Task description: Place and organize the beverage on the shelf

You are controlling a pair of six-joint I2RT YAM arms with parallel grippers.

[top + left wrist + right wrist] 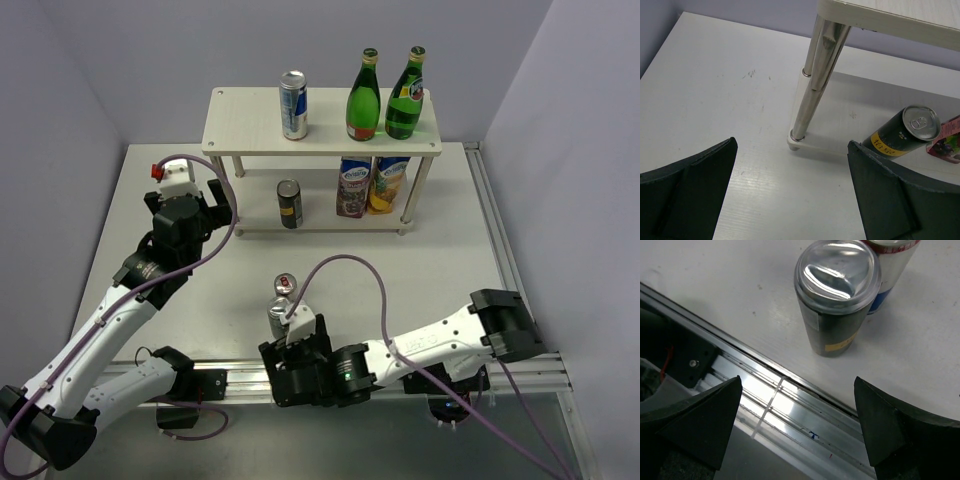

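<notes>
The dark can with the silver top [279, 317] [835, 306] is next for my right gripper, which will lower and move away from my base around it.
The shelf [245, 112] stands at the back. Its top board holds a blue-silver can [293, 105] and two green bottles [364, 95] [405, 93]. A dark can [289, 203] stands on the lower board and also shows in the left wrist view [902, 132]. Two cans stand on the table near the front edge: a blue-red one [285, 285] [890, 265] and a dark one with a silver top [279, 318] [837, 295]. My right gripper [297, 347] [797, 425] is open and empty just in front of the dark can. My left gripper [185, 198] [792, 200] is open and empty by the shelf's front left leg [812, 85].
Two juice cartons [353, 186] [386, 184] stand on the lower board, right of the dark can. A metal rail [790, 405] runs along the table's near edge under my right gripper. Grey walls close in the table on the left, back and right.
</notes>
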